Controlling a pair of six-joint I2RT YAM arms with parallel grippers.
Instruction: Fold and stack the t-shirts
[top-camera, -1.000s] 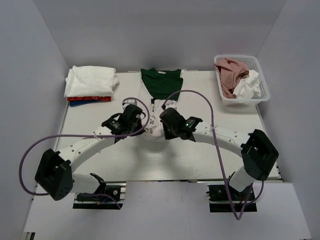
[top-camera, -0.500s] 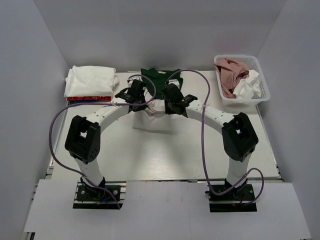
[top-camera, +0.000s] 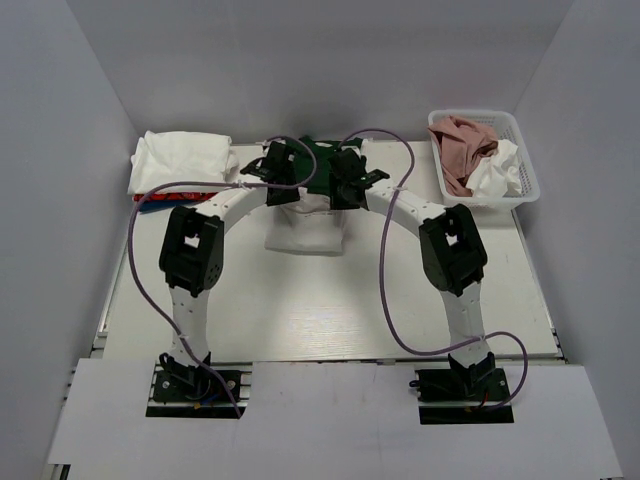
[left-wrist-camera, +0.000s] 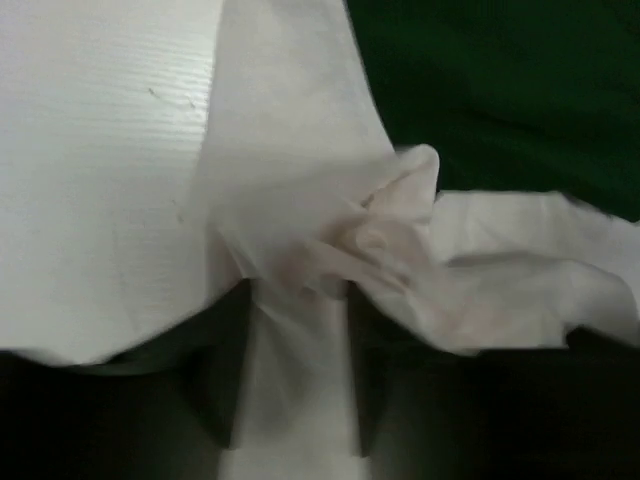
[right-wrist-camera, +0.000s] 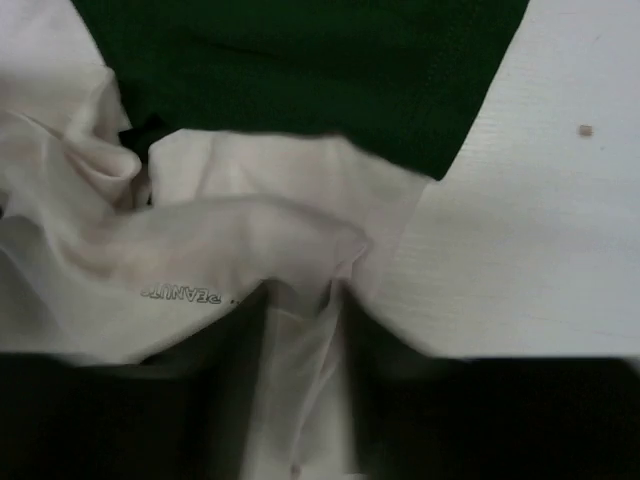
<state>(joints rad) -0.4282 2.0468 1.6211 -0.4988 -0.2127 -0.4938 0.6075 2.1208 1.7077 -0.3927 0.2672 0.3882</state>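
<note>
My left gripper should lift off the loose cloth next, come back, and then go down onto the off-white t-shirt's near corner on the stack's side, which lies uncovered.
An off-white t-shirt (top-camera: 305, 230) with small printed lettering lies folded over itself at the table's far middle. Its far end overlaps a dark green t-shirt (top-camera: 322, 150) spread flat. Both arms reach out to that far edge. In the left wrist view my left gripper (left-wrist-camera: 297, 290) stands open, off-white cloth (left-wrist-camera: 290, 150) still lying loose between its fingers, green cloth (left-wrist-camera: 500, 90) beyond. My right gripper (right-wrist-camera: 300, 290) is open too, a bunched fold of the off-white t-shirt (right-wrist-camera: 250, 240) between its fingers, with the green t-shirt (right-wrist-camera: 320, 70) ahead. From above, the left gripper (top-camera: 283, 165) and right gripper (top-camera: 345, 172) sit side by side.
A stack of folded t-shirts (top-camera: 180, 160), white on top with red and blue under it, sits at the far left. A white lattice basket (top-camera: 520, 185) at the far right holds a crumpled pink tee (top-camera: 462, 140) and a white one (top-camera: 497, 172). White walls close in the sides.
Both arms have swung from mid-table to the far edge, carrying the off-white t-shirt's near end over itself. Both grippers have gone from shut to open.
</note>
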